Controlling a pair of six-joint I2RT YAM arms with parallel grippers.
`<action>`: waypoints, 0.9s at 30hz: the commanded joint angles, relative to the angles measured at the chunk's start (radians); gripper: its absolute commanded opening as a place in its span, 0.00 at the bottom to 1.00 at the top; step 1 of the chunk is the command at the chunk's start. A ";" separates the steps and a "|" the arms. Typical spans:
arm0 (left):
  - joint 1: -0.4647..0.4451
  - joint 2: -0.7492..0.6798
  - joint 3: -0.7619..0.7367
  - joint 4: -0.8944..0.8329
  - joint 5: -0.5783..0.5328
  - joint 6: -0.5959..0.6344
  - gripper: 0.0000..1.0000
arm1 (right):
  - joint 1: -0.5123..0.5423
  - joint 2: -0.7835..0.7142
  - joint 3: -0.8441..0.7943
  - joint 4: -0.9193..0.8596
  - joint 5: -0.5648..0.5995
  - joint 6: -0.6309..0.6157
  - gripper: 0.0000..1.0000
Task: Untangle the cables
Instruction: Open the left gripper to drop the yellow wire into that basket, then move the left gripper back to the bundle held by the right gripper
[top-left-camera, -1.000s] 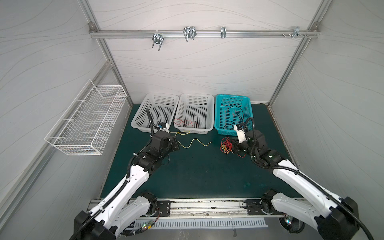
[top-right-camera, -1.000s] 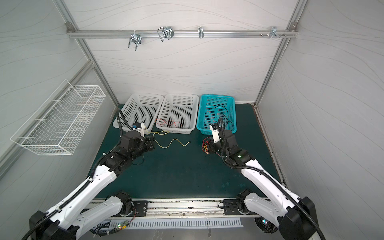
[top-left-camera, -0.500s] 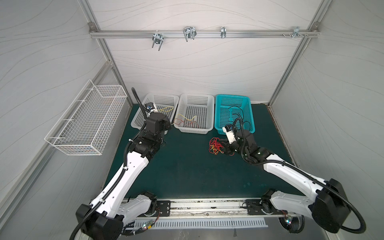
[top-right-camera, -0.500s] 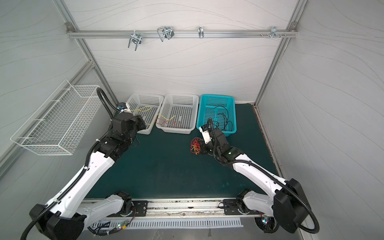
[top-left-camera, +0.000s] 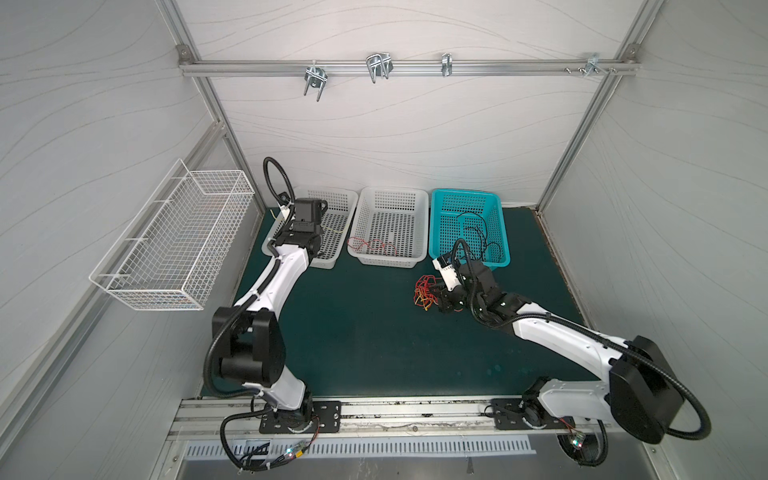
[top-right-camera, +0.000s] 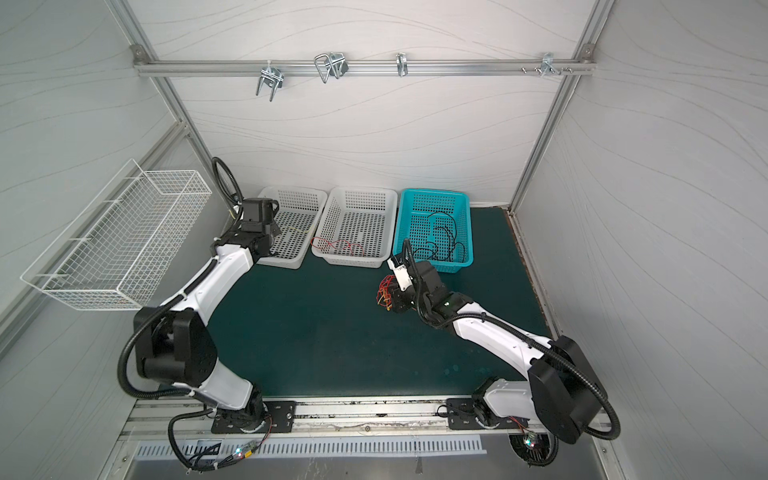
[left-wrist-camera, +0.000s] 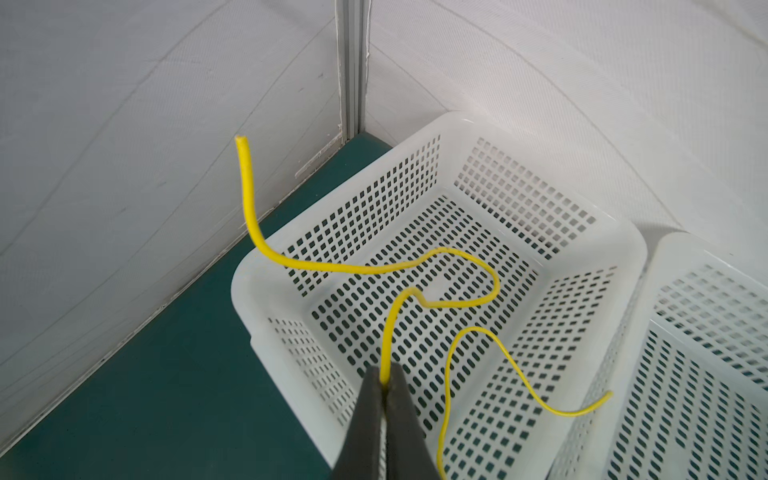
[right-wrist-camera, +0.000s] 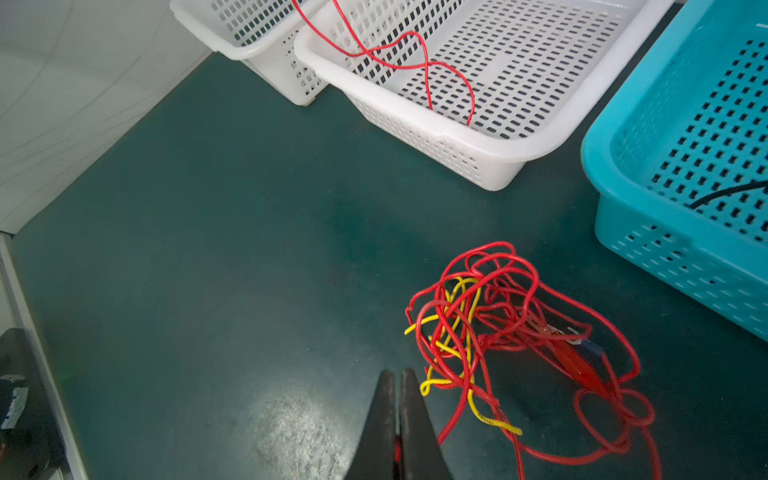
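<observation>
One end of the yellow cable curls above the basket's rim, so my left gripper will next go down into the white basket (top-left-camera: 331, 227) (left-wrist-camera: 417, 348) and away from the basket's side to let go of the cable.
My left gripper (left-wrist-camera: 385, 374) is shut on a yellow cable (left-wrist-camera: 457, 253) and holds it over the left white basket (left-wrist-camera: 249, 291); the cable's loose ends curl above the basket. In both top views that wrist (top-left-camera: 305, 212) (top-right-camera: 257, 216) hangs over the basket's left end. A tangle of red and yellow cables (right-wrist-camera: 490, 316) (top-left-camera: 426, 291) (top-right-camera: 384, 291) lies on the green mat. My right gripper (right-wrist-camera: 397, 374) (top-left-camera: 440, 295) sits at the tangle's edge, shut, with a red strand pinched deep between its fingers.
A red cable (top-left-camera: 372, 245) (right-wrist-camera: 415, 54) lies in the middle white basket (top-left-camera: 422, 232). Black cables (top-left-camera: 478, 232) lie in the teal basket (top-left-camera: 436, 232) (right-wrist-camera: 623, 199). A white wire basket (top-left-camera: 174, 249) hangs on the left wall. A rail with hooks (top-left-camera: 378, 68) crosses the back wall.
The left arm has carried the yellow cable off the mat, back and left, to over the left white basket. The right gripper has dragged the tangle a little leftward.
</observation>
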 joint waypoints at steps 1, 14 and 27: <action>0.009 0.084 0.083 -0.017 -0.061 -0.003 0.00 | 0.013 0.026 0.034 0.031 -0.028 0.002 0.00; 0.018 0.200 0.103 -0.082 -0.013 -0.004 0.57 | 0.024 0.024 0.047 0.037 -0.027 -0.005 0.00; -0.017 0.049 0.033 -0.083 0.259 0.034 0.76 | 0.025 -0.004 0.067 0.005 0.015 -0.016 0.00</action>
